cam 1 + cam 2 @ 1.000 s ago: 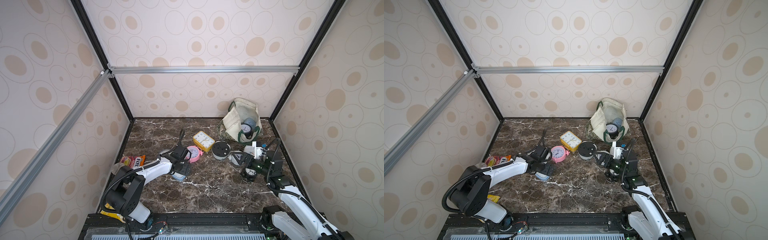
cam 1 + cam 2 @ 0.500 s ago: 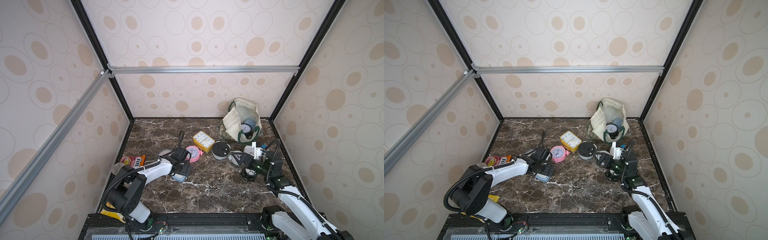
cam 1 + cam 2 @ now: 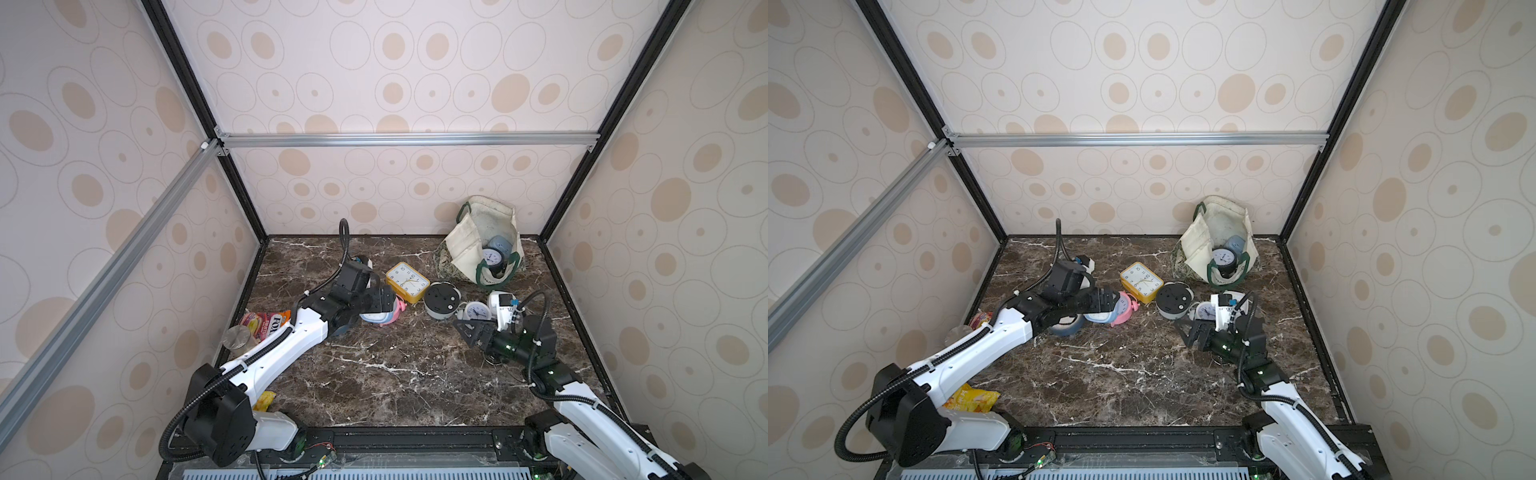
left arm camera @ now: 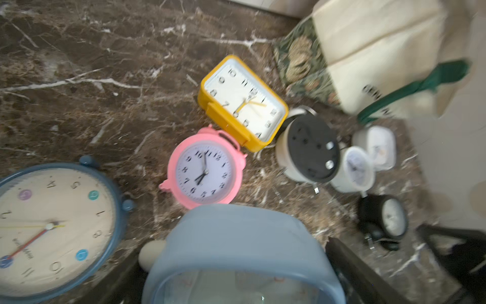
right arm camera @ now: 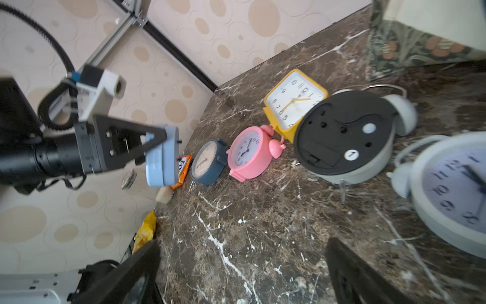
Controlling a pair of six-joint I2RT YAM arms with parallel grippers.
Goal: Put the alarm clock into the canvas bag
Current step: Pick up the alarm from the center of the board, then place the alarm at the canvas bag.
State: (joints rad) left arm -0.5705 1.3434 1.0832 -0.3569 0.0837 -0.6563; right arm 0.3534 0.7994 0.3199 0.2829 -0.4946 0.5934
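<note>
The right gripper moves across toward my left gripper next and closes on the light blue clock's loose end [image 5: 163, 164], since the bag lies nearer this arm.
My left gripper [image 3: 379, 308] is shut on a light blue alarm clock [image 5: 161, 156], its fingers spread wide on the case. The clock [image 4: 236, 250] hangs a little above the marble table, next to the pink clock [image 3: 398, 308]. The canvas bag [image 3: 465, 245] lies at the back right with its mouth open toward me and its green handles showing. A dark round clock [image 3: 493, 257] rests in that mouth. My right gripper [image 3: 471, 332] stands open near the small white clock [image 3: 476, 311], with nothing between its fingers [image 5: 349, 271].
Clocks lie across the middle: a yellow square one [image 3: 407, 281], a grey one [image 3: 442, 297] face down, a dark blue round one [image 4: 52, 226] and a small black one [image 4: 384, 218]. Snack packets [image 3: 266, 324] and a jar [image 3: 239, 338] sit at the left edge.
My left gripper has taken hold of the light blue clock and raised it off the table, shifting toward the pink clock. The right arm has moved a little toward the front left.
</note>
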